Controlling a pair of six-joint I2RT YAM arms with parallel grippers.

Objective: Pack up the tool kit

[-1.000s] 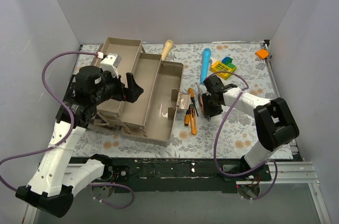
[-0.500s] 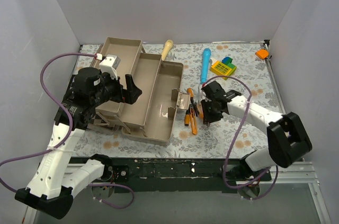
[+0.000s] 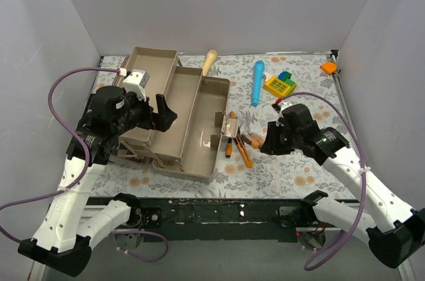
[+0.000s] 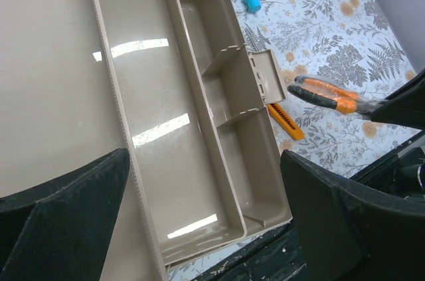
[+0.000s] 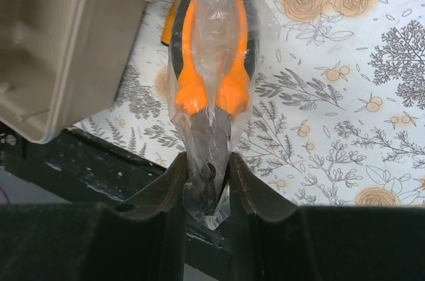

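I need to move my right gripper to the left in the top view next, over the box's near end, because the bottom of the box is empty there.
The tan tool kit box lies open at the left, its fold-out trays spread toward the left. My left gripper hovers open over a tray, holding nothing. My right gripper is shut on the metal nose of orange-and-black pliers wrapped in a clear plastic bag. The handles point away from it, just right of the box's edge. In the top view the pliers hang off the right gripper above the table. Orange screwdrivers lie beside the box.
A blue cylindrical tool and a yellow toy block lie at the back. A wooden-handled tool rests behind the box, and an orange object sits at the back right corner. The black rail runs along the near edge.
My right gripper has shut on the bagged pliers and drawn them out of the tool pile toward the right and near side. The left arm has stayed put.
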